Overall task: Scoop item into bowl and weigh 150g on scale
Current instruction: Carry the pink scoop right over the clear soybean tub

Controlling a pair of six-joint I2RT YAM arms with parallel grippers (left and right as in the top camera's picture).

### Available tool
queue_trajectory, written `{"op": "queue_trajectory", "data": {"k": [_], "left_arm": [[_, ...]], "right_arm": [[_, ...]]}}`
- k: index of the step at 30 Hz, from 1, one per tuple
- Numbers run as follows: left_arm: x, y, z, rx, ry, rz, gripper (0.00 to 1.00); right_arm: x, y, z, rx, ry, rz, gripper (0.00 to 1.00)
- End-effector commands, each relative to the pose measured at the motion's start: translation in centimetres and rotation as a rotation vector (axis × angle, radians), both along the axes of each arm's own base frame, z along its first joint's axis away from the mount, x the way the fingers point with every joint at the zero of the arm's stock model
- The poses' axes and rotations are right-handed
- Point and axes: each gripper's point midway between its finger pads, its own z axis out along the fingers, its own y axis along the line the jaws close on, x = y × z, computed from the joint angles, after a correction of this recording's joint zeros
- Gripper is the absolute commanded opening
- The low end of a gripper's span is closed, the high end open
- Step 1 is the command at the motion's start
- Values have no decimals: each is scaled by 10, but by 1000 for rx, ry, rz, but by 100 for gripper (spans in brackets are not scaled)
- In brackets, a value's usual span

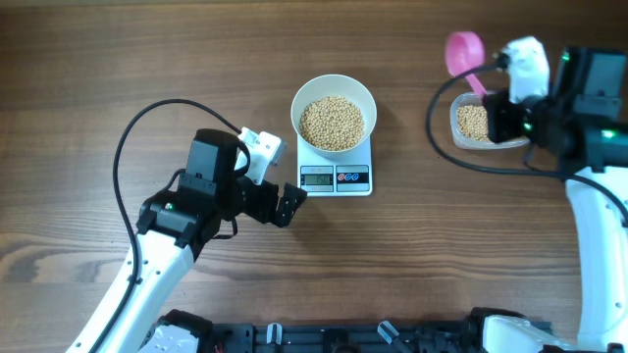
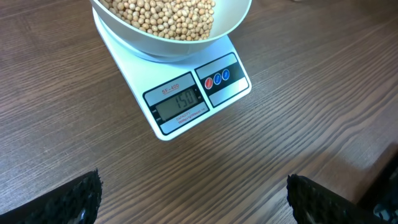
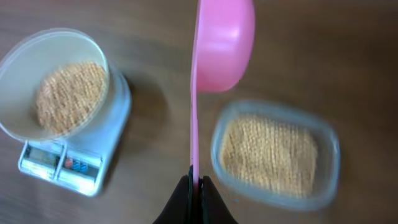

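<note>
My right gripper is to draw back next, lower the pink scoop (image 1: 464,54) onto the beans in the clear tub (image 1: 474,123) and let go, as the display already shows the target weight.
The white bowl (image 1: 334,103) sits on the white scale (image 1: 336,176) at the table's middle, and tan beans (image 1: 332,123) fill it. In the left wrist view the scale's display (image 2: 180,102) reads 150 under the bowl (image 2: 174,43). My left gripper (image 1: 290,206) hovers open just left of the scale's front, its dark fingertips (image 2: 74,199) spread wide over bare wood. My right gripper (image 3: 194,182) is shut on the handle of the pink scoop (image 3: 221,43), held above the table beside a clear tub (image 3: 273,152) of beans. The scoop (image 1: 464,54) looks empty.
The clear tub (image 1: 469,123) holds more beans at the right, partly under my right arm. Black cables loop over the table beside both arms. Bare wood lies at the far left and along the front.
</note>
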Motion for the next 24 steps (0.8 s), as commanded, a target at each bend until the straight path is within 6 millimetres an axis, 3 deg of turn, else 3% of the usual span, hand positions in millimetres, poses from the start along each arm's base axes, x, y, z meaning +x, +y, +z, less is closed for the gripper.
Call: {"op": "queue_trajectory", "data": {"k": [1,5,11,17,20,24], "left_arm": [[-2,-3,-2,-6,5,-15,100],[-2,-3,-2,-6,5,-15,100],[-2,-3,-2,-6,5,-15,100],[-2,-3,-2,-6,5,-15,100],[-2,-3,-2,-6,5,-15,100],[-2,-3,-2,-6,5,-15,100]], "right_arm": [[-10,-23,3,33,25,-73,4],[-16,-42,-1,-8,39,-94,4],[-39,-90,-23,-283,176,-197,4],[-37,-96,-30,-336,204,-184,4],[-36,-108,-37,-427,243,-215,4],[-24,-101,-46,-448,250,-189,4]]}}
